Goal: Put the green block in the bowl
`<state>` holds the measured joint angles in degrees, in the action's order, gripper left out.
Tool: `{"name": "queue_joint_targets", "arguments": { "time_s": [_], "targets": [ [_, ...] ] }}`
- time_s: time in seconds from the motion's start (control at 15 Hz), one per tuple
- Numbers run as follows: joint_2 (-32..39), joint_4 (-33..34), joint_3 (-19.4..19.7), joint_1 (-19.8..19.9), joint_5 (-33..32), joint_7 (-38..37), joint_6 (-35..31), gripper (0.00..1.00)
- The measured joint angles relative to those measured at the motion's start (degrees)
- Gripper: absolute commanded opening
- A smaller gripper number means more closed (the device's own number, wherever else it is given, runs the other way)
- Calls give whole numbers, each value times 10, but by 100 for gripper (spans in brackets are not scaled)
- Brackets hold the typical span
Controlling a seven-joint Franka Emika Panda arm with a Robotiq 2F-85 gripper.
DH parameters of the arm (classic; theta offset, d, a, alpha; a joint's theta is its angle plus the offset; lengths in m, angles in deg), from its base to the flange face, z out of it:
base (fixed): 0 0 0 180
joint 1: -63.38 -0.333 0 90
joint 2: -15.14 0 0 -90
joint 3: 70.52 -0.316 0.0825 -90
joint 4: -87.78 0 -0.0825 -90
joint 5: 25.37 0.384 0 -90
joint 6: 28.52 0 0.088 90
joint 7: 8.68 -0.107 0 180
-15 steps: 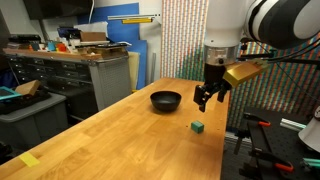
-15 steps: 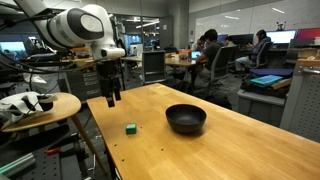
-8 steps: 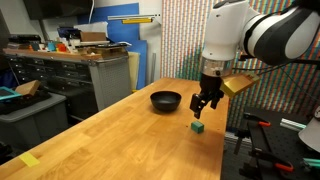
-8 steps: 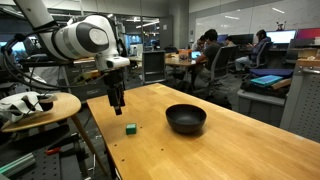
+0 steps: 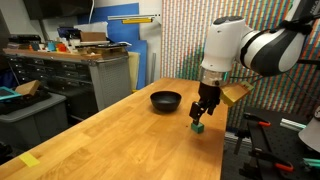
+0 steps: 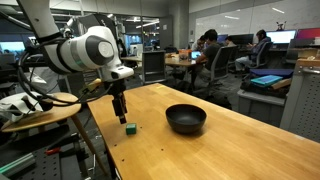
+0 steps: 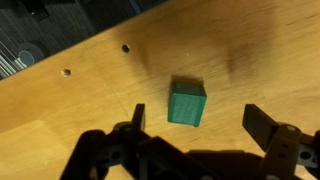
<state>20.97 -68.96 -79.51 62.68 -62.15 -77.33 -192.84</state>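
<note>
The green block (image 6: 131, 129) (image 7: 187, 103) is below my open fingers and between them, so my gripper needs to lower around it next and close on its sides.
The green block (image 5: 199, 127) is a tiny dark green cube on the wooden table, also seen in an exterior view (image 6: 131, 127) and in the wrist view (image 7: 187, 103). My gripper (image 5: 199, 114) hangs just above it, open, with the fingers apart on either side of the cube in the wrist view (image 7: 197, 122); it also shows in an exterior view (image 6: 121, 113). The black bowl (image 5: 166, 100) sits on the table beyond the block, and to the block's right in an exterior view (image 6: 186, 118). It holds nothing that I can see.
The wooden table (image 5: 120, 140) has an edge close to the block (image 6: 100, 140). A round side table (image 6: 40, 108) with white objects stands beside it. Cabinets (image 5: 60, 75) and a striped screen (image 5: 185, 40) stand behind. People sit at desks (image 6: 205, 55).
My gripper has moved down toward the green block, from higher above the table to just above the cube. The block and bowl have not moved.
</note>
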Motion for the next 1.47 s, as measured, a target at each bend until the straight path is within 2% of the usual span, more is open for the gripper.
{"name": "queue_joint_targets", "arguments": {
  "time_s": [0.33,0.4,0.53,0.73,0.93,1.0,1.47],
  "targets": [
    [47,14,33,0,-40,-25,-40,100],
    [56,18,38,0,-45,-28,-46,79],
    [74,25,47,0,-48,-30,-57,68],
    [98,36,52,0,-48,-30,-68,42],
    [112,47,54,-2,-48,-30,-71,20],
    [114,50,54,-2,-48,-30,-71,17],
    [113,55,57,0,-48,-30,-69,17]
  ]
}}
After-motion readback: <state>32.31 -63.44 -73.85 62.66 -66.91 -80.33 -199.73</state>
